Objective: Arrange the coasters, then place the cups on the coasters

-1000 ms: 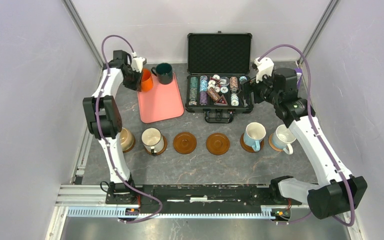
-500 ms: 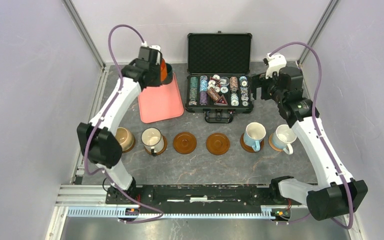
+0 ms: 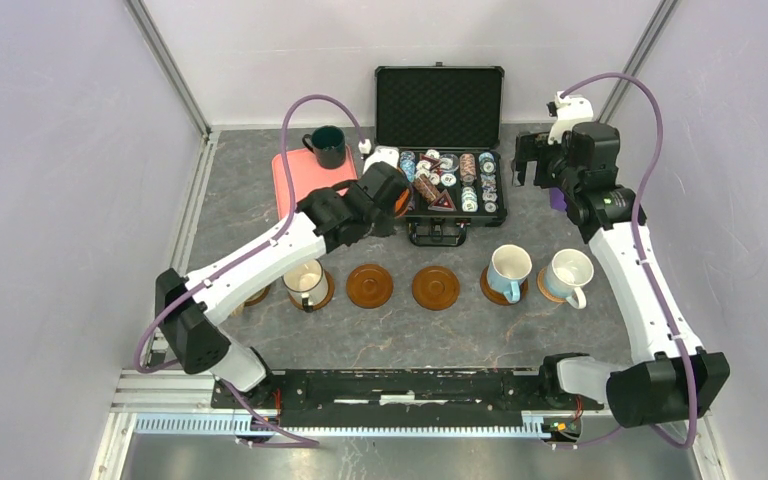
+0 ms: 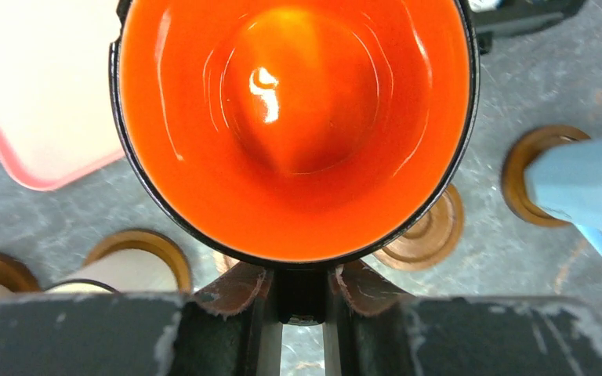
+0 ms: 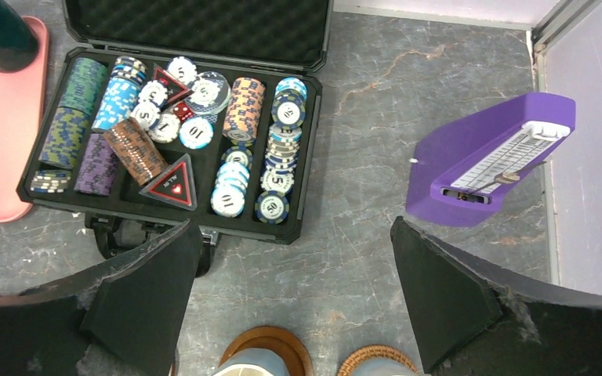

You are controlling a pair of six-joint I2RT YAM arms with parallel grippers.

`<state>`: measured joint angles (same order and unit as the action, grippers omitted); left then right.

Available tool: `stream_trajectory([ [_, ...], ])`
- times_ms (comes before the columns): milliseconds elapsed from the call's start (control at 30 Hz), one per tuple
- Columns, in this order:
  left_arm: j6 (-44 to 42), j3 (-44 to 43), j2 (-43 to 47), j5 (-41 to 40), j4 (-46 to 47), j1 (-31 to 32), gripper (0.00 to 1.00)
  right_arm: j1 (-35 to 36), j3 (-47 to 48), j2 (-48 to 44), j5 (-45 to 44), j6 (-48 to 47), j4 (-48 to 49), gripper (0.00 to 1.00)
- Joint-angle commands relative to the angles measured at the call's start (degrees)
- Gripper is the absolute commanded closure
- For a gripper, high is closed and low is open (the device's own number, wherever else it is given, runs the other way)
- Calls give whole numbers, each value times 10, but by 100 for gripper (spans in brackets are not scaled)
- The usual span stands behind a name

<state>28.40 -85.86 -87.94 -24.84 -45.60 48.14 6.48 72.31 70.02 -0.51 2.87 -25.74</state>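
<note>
The orange cup (image 4: 294, 117) in my left gripper needs to go back and down next, onto the bare coaster beside the light blue cup, because that coaster is below the orange cup and back from it.
My left gripper (image 3: 390, 193) (image 4: 302, 283) is shut on the dark handle of the orange cup (image 4: 294, 117), which hangs above the table in front of the poker case. Below it lie two bare brown coasters (image 3: 370, 285) (image 3: 435, 287); one coaster (image 4: 431, 231) shows past the cup's rim. The dark green cup (image 3: 328, 146) stands on the pink tray (image 3: 300, 180). The white dark-rimmed cup (image 3: 305, 280), the light blue cup (image 3: 509, 270) and the white cup (image 3: 568, 275) sit on coasters. My left arm hides the tan cup. My right gripper (image 3: 540, 165) (image 5: 294, 305) hangs open and holds nothing.
An open black case of poker chips (image 3: 438, 185) (image 5: 180, 133) stands at the back centre. A purple device (image 5: 486, 157) lies at the back right beside the wall. The woven coaster (image 5: 376, 356) shows below my right gripper.
My left arm has swung right and nearer with the orange cup, from the tray's back corner to the front of the case. My right gripper has drifted right and back, still open.
</note>
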Motion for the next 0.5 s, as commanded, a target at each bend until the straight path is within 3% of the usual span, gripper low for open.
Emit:
stream_trajectory([
  [0,115,-11,-1,-5,1,36,98,-5,-10,-33,-6,25,23,2],
  [233,139,5,-41,11,5,125,98,-16,-39,-76,3,41,28,2],
  [467,150,36,-66,37,35,161,97,-20,-47,-108,3,43,20,2],
])
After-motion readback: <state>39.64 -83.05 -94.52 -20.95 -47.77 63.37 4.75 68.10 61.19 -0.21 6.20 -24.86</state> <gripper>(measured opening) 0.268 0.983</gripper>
